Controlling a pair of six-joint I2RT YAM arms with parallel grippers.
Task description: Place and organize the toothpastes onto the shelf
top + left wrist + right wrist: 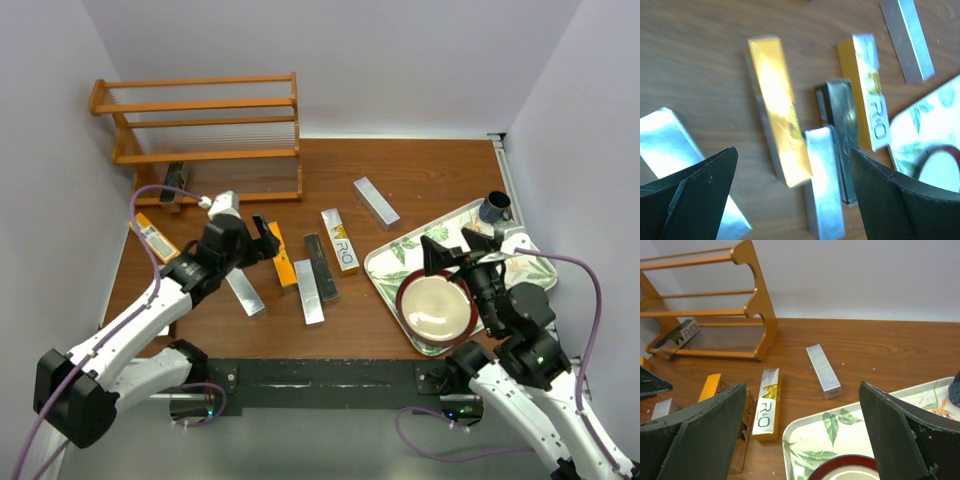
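My left gripper moves across and down onto the black carton's near end next, since that end is below the gripper and to its right in the top view.
The wooden shelf [200,130] stands at the back left; a dark carton [175,178] lies on its bottom tier, also in the right wrist view [680,335]. My left gripper [265,238] is open and empty, hovering over an orange carton [777,130] and a silver carton [825,185]. A black carton [840,115] and a gold-and-white carton [870,90] lie right of them. Another silver carton [244,292] lies left, and one [376,201] lies farther back. An orange carton [157,237] sits at the left edge. My right gripper [455,248] is open and empty above the tray.
A leaf-patterned tray [390,262] at the right holds a red-rimmed bowl [435,307] and a dark cup [495,208]. White walls close in the table at the back and on both sides.
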